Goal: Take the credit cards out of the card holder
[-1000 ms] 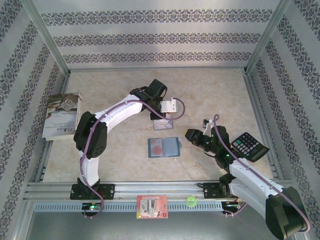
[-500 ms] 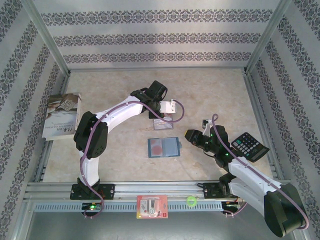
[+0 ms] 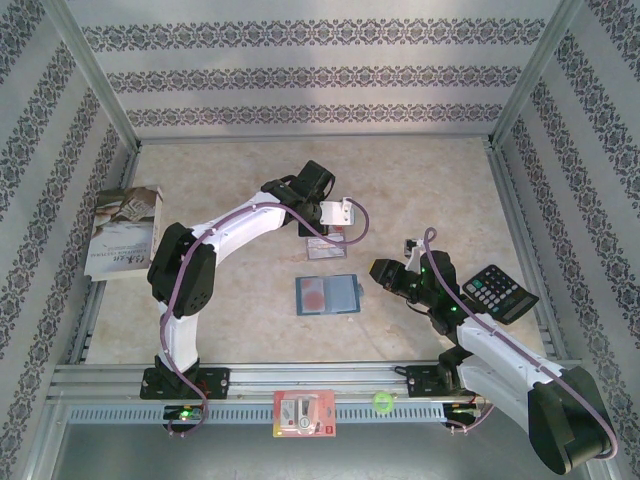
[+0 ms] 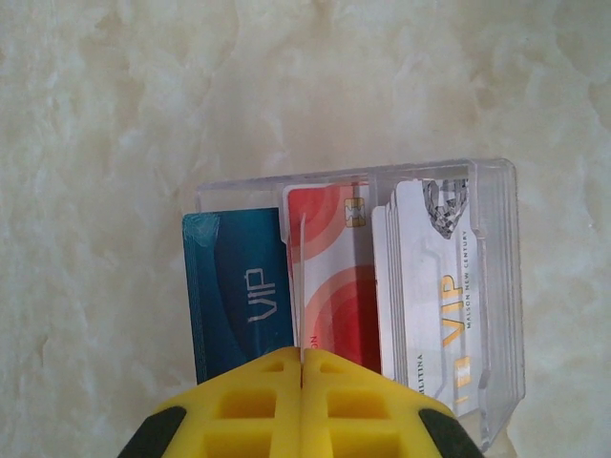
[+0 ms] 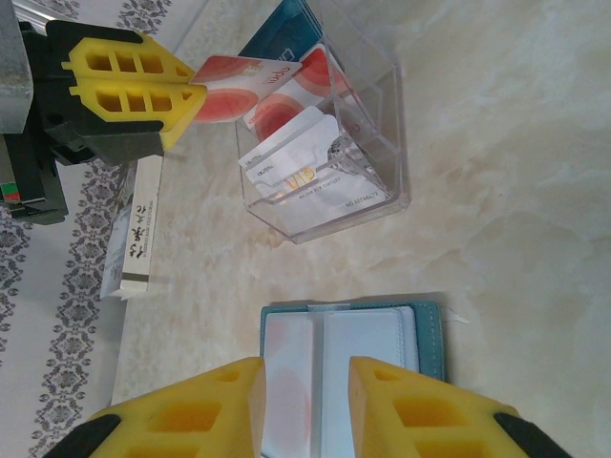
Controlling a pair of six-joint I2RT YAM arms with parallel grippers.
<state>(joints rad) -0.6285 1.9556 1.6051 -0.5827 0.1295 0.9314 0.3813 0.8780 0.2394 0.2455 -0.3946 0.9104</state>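
Note:
The left gripper will move down and toward the white VIP cards next, over the red card's edge [image 4: 372,281] beside them, because the red card hangs nearer the blue one.
The teal card holder [image 3: 327,295] lies open on the table, and a reddish card shows through its left clear pocket [image 5: 286,377]. My right gripper [image 5: 305,405] is open at the holder's right edge, its yellow fingers [image 5: 196,410] apart with nothing between them. My left gripper [image 4: 302,355] is shut on a red-and-white credit card [image 5: 243,78], which appears edge-on in the left wrist view. It holds that card just over a clear plastic box [image 3: 325,248]. Inside the box stand a blue VIP card [image 4: 239,296], a red card [image 4: 339,286] and white VIP cards [image 4: 434,305].
A black calculator [image 3: 497,292] lies right of my right arm. A pale book [image 3: 123,230] rests at the left wall. A red-and-white packet [image 3: 303,413] and a small green object [image 3: 381,402] sit on the front rail. Metal frame posts and patterned walls enclose the table.

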